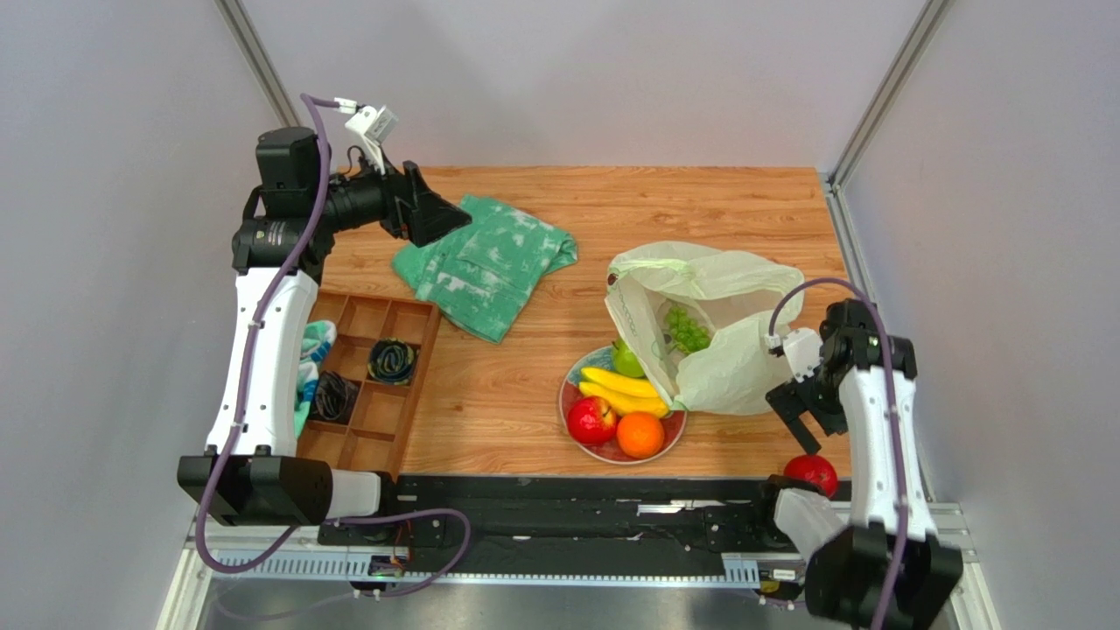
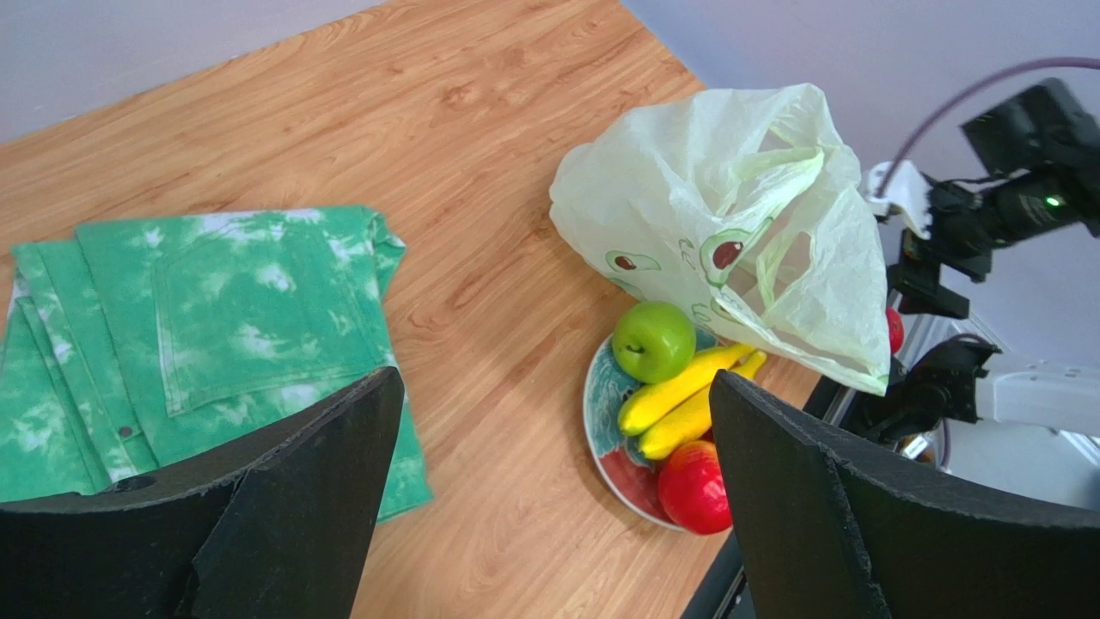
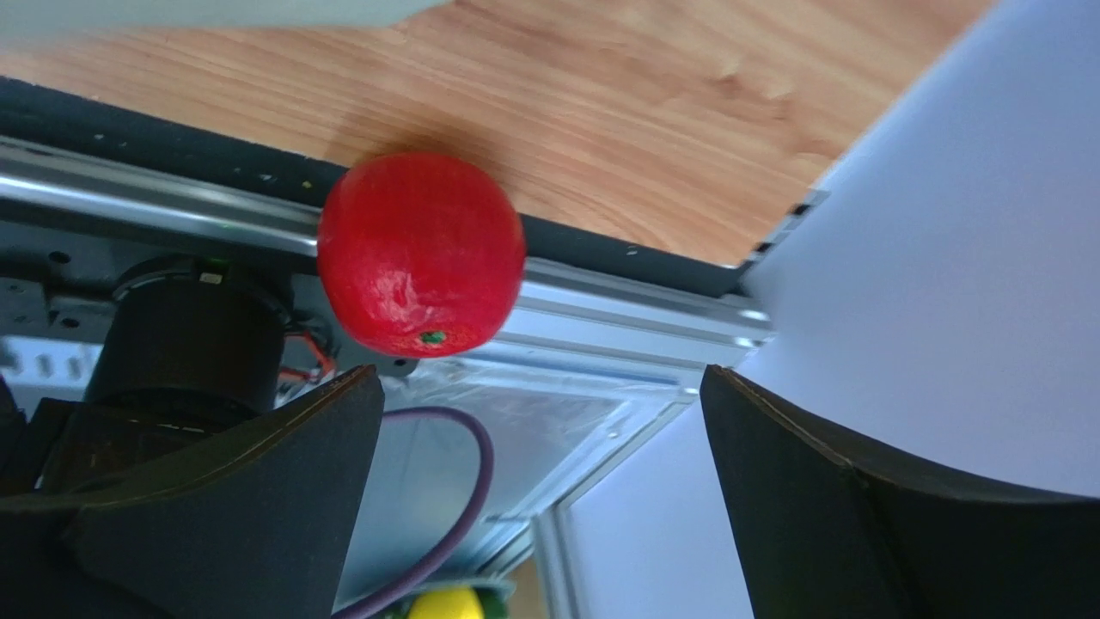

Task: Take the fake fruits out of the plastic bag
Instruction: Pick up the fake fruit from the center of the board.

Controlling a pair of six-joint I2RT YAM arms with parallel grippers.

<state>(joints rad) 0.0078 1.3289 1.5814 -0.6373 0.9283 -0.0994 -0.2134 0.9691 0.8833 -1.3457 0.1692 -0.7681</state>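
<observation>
The second red fruit (image 1: 811, 474) (image 3: 422, 255) sits below my right gripper and back toward the base, so next my gripper will lower its open fingers and draw them back around it.
The pale yellow-green plastic bag (image 1: 717, 335) lies on its side at the right, mouth toward the plate, with the green grape cluster (image 1: 685, 328) inside. A plate (image 1: 573, 391) holds the green apple (image 1: 627, 358), banana bunch (image 1: 618, 390), a red fruit (image 1: 590, 421) and the orange (image 1: 640, 435). The second red fruit (image 1: 811, 474) rests at the table's near edge by the right arm's base; it also shows in the right wrist view (image 3: 421, 254). My right gripper (image 1: 805, 415) is open and empty just above it. My left gripper (image 1: 444, 217) is open and empty, raised over the cloth.
A green-and-white cloth (image 1: 487, 263) lies at the back left. A wooden compartment tray (image 1: 395, 410) with dark cable coils stands at the left. Grey walls close both sides. The metal rail (image 3: 620, 303) runs along the near edge.
</observation>
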